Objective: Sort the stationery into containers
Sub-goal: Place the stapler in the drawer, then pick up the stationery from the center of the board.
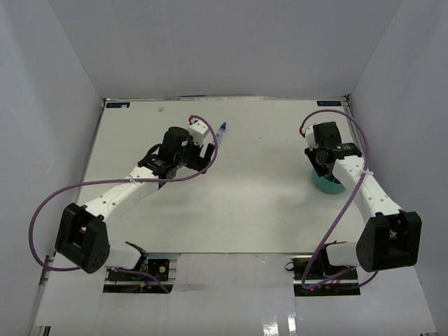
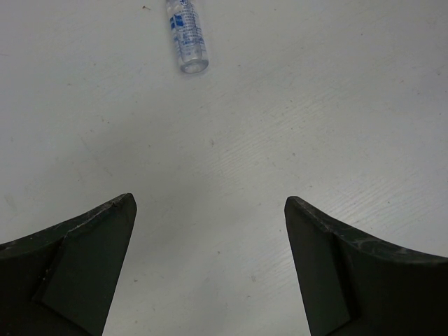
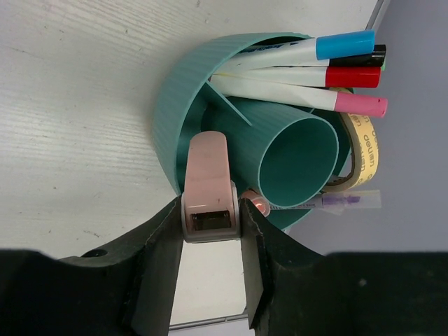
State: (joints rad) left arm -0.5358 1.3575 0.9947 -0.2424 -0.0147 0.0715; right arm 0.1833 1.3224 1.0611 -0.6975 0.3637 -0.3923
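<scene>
My left gripper should next move outward and down until its open fingers are on both sides of the blue-capped clear bottle point(image 1: 220, 133) point(image 2: 187, 38), then close, because the bottle lies outward of the gripper's empty fingers.
The teal organiser bowl point(image 3: 183, 105) stands at the right side of the table point(image 1: 329, 185). In it are pens with blue point(image 3: 343, 45), red point(image 3: 352, 77) and pink point(image 3: 360, 105) caps, a yellowish tape ring point(image 3: 367, 143) and a purple-capped pen point(image 3: 348, 201). My right gripper point(image 3: 210, 210) has between its fingers a pinkish stapler point(image 3: 207, 175), whose far end reaches over the bowl's rim beside the inner teal tube point(image 3: 297, 157). A small blue-capped clear bottle point(image 2: 187, 38) lies on the table point(image 1: 221, 131). My left gripper point(image 2: 210, 203) stands open and empty just short of it point(image 1: 203, 155).
White walls close in the table at the back and on both sides. The bowl sits near the right wall and the table's right edge point(image 3: 378, 14). Purple cables loop beside both arms point(image 1: 42, 210).
</scene>
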